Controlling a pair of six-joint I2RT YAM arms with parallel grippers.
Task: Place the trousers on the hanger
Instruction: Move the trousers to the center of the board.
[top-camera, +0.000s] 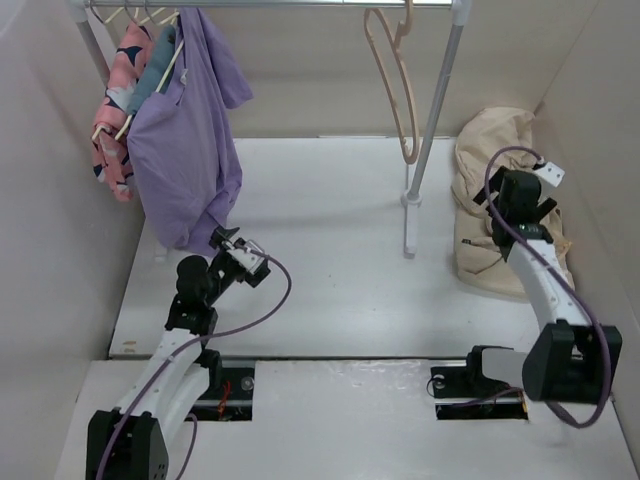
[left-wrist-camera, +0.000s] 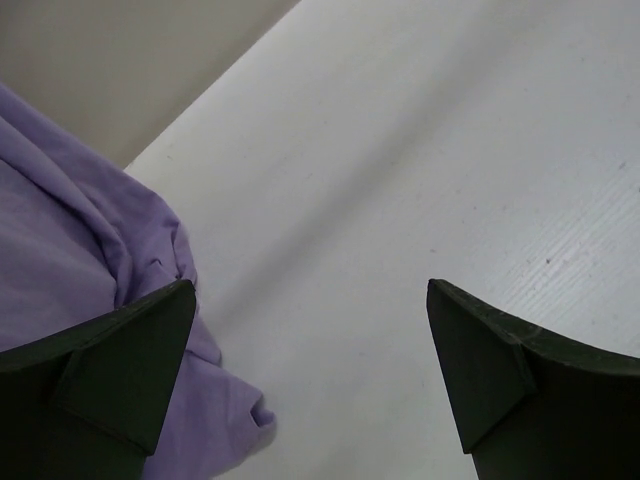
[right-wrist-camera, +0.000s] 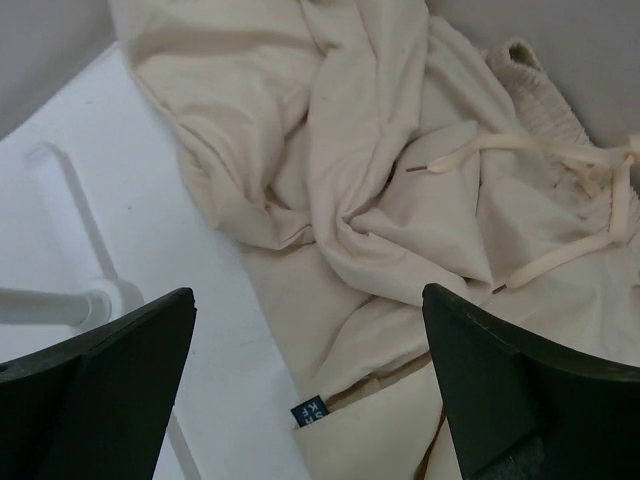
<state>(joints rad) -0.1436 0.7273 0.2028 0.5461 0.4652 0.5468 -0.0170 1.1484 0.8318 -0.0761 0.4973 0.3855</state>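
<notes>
The cloth at the trousers' fold between the label and the drawstring lies well below my right gripper's open fingers. I need to lower that gripper next and draw it back onto the fold.
The cream-beige trousers lie crumpled on the table at the right wall. In the right wrist view the trousers fill only part of the frame, with a drawstring and a small dark label; the table and the rack's foot show at the left. My right gripper hovers over them, open and empty; its jaws stand wide apart. The pale pink hanger hangs empty on the rail at the top middle. My left gripper is open and empty beside the hem of the purple shirt; its jaws stand wide apart.
A purple shirt and a pink patterned garment hang on wooden hangers at the rail's left; the shirt's hem touches the table. The rack's post and foot stand between the arms. Walls enclose three sides.
</notes>
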